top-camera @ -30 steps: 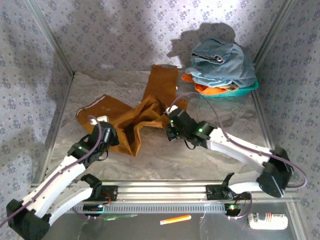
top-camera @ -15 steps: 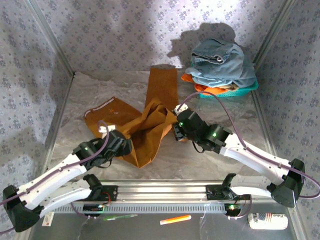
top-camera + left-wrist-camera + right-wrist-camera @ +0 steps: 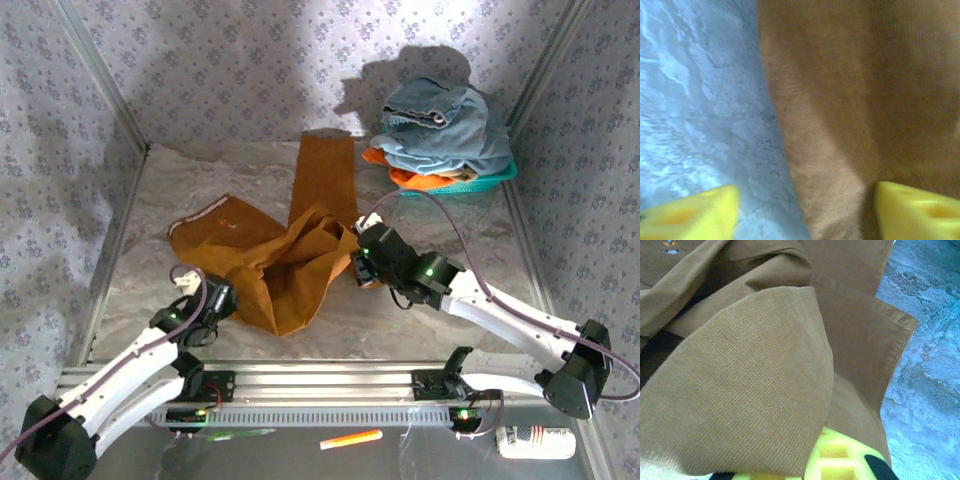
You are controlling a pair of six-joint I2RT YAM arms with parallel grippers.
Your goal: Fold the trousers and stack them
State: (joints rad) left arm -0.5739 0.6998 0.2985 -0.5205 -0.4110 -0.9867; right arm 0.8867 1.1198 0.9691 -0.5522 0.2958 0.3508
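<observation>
My right gripper will next lift the trousers' fold, swing outward and lower to release it at the trouser leg's basket-side edge (image 3: 352, 192) (image 3: 881, 265), which lies outward of the gripper.
The mustard trousers (image 3: 290, 260) lie crumpled mid-table. One leg (image 3: 325, 170) runs toward the back wall, and the pale-edged waistband (image 3: 200, 215) is at the left. My left gripper (image 3: 220, 300) hovers at the cloth's near-left edge. In the left wrist view its yellow fingertips (image 3: 690, 217) stand wide apart, open, over the trousers' edge (image 3: 850, 110) and bare table. My right gripper (image 3: 360, 265) is at the trousers' right side, shut on a fold. In the right wrist view the cloth (image 3: 740, 370) drapes over its yellow finger (image 3: 845, 460).
A teal basket (image 3: 495, 180) at the back right holds a light blue denim garment (image 3: 440, 125) over an orange cloth (image 3: 415, 178). Patterned walls close in the marbled table (image 3: 150, 200) on three sides. A metal rail (image 3: 320, 380) runs along the near edge.
My left gripper let go of the trousers, opened and drew back toward the near left. The right gripper pulled its fold to the right, and the cloth is still bunched up in the middle.
</observation>
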